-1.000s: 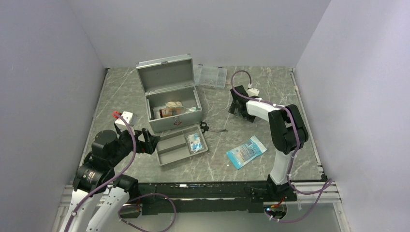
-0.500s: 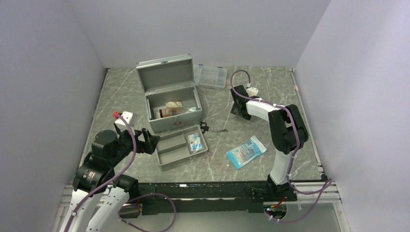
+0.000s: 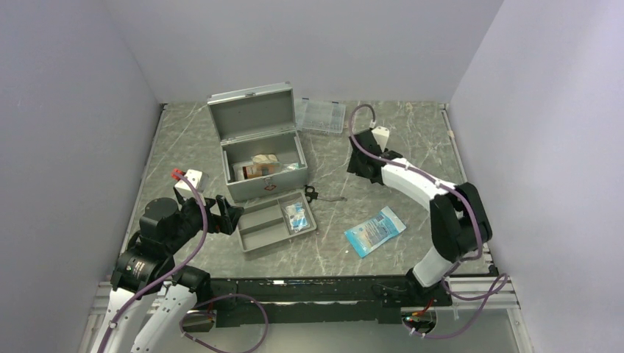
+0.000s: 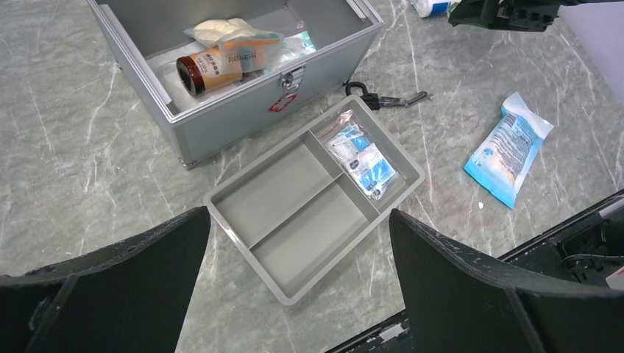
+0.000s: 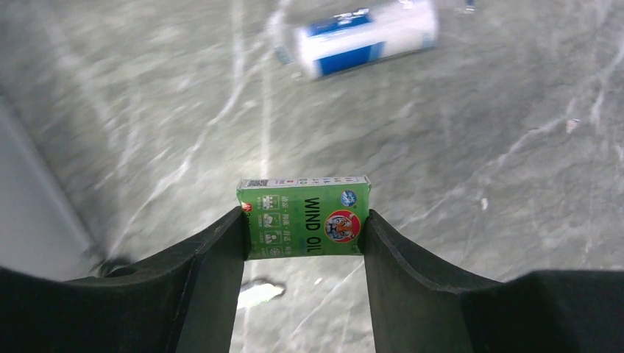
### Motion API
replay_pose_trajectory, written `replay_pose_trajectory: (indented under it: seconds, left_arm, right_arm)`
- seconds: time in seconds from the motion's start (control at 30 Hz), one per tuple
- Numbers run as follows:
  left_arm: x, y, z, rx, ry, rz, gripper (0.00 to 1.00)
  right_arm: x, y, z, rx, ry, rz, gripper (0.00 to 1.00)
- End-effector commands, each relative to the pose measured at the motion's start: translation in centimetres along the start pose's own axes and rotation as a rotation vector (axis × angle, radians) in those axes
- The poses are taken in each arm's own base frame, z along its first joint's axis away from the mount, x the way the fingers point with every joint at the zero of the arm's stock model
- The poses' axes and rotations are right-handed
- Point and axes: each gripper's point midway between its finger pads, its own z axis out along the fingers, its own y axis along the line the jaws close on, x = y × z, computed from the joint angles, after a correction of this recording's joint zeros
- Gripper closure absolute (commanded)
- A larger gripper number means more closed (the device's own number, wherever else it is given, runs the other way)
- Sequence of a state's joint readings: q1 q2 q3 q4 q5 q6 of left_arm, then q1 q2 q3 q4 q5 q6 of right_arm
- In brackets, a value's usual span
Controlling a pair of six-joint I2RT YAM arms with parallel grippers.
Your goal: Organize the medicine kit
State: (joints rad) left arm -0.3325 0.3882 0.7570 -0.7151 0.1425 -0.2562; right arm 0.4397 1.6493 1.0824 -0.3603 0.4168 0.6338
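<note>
Next I will move my right gripper back over the tray's empty near section (image 3: pixel 266 234), descend and release the green box, since it lies below, to the gripper's left in the top view.
The medicine kit (image 3: pixel 257 140), a grey metal box with its lid up, stands at the back left; it holds a brown bottle (image 4: pixel 206 71) and some packets. My right gripper (image 3: pixel 360 163) hovers to the right of the kit. In the right wrist view that gripper (image 5: pixel 304 229) is shut on a green "Wind Oil" box (image 5: pixel 305 213), held above the marble top. My left gripper (image 4: pixel 298 215) stands wide open with nothing in it, high over the near left, just left of the shallow grey tray (image 4: pixel 294 213).
The grey divided tray (image 3: pixel 265 229) holds blue-and-white sachets (image 3: pixel 296 215) in one end compartment. A blue packet (image 3: pixel 375 230) lies near the right. A pair of black-handled scissors (image 3: pixel 316 195) lies by the kit. A clear compartment case (image 3: pixel 321 115) sits behind. A blue-white roll (image 5: pixel 360 37) lies on the table.
My right gripper has shut on the green box and risen a little. Its elbow has swung out to the right. The left arm has not moved.
</note>
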Motion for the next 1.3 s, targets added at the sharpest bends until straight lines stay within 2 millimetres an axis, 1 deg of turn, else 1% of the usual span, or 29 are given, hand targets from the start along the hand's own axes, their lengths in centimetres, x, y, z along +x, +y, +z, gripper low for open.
replay_pose_trajectory:
  seconds: [0.0,0.07,0.13,0.17,0.2,0.27,0.33,0.53,0.67,0.8,0.87,0.9,1.03,1.17,1.27]
  left_arm:
    - [-1.0,-0.2,0.1,0.009,-0.033,0.001,0.01]
    - [-1.0,-0.2,0.1,0.009,-0.032,0.001,0.01]
    - [-1.0,-0.2,0.1,0.007,-0.032,0.001,0.01]
    - [-1.0,-0.1,0.1,0.004,-0.033,0.0,0.01]
    - [-1.0,-0.1,0.1,0.0,-0.035,0.001,0.01]
    - [-1.1,0.0,0.0,-0.004,-0.04,-0.001,0.01]
    - [-1.1,0.0,-0.2,-0.006,-0.047,-0.001,0.01]
    - [-1.3,0.4,-0.4,-0.028,-0.063,-0.007,0.01]
    - [-1.6,0.9,-0.9,-0.061,-0.084,-0.016,0.01]
    - [-2.0,2.0,-1.7,-0.134,-0.126,-0.042,0.01]
    - [-2.2,2.7,-2.3,-0.174,-0.155,-0.053,0.01]
    - [-2.4,2.9,-2.6,-0.186,-0.167,-0.059,0.01]
    - [-2.7,3.3,-3.5,-0.211,-0.213,-0.072,0.01]
    - [-2.9,3.2,-3.8,-0.208,-0.232,-0.071,0.01]
    - [-2.8,3.2,-3.9,-0.205,-0.233,-0.069,0.01]
  right_arm:
    - [-0.1,2.1,-4.5,-0.058,-0.07,-0.136,0.52]
    - [0.7,3.1,-6.2,-0.084,-0.082,-0.177,0.51]
    - [2.1,4.5,-7.9,-0.139,-0.073,-0.197,0.51]
    - [2.6,4.8,-8.3,-0.155,-0.064,-0.2,0.51]
    - [3.2,5.6,-9.4,-0.186,-0.066,-0.213,0.51]
    - [4.1,6.5,-10.7,-0.223,-0.072,-0.229,0.51]
    - [4.9,7.4,-11.8,-0.255,-0.071,-0.244,0.51]
    - [8.0,10.8,-14.8,-0.363,-0.048,-0.301,0.51]
    - [10.2,13.6,-16.9,-0.407,-0.058,-0.346,0.51]
    - [12.8,16.9,-19.0,-0.473,-0.045,-0.383,0.51]
    - [14.0,18.4,-19.6,-0.497,-0.033,-0.399,0.51]
    - [14.9,19.1,-19.5,-0.502,-0.02,-0.415,0.51]
    - [17.2,21.6,-19.9,-0.536,0.01,-0.44,0.51]
    - [19.0,23.3,-19.5,-0.55,0.038,-0.459,0.51]
    - [20.3,24.1,-19.1,-0.56,0.063,-0.47,0.51]
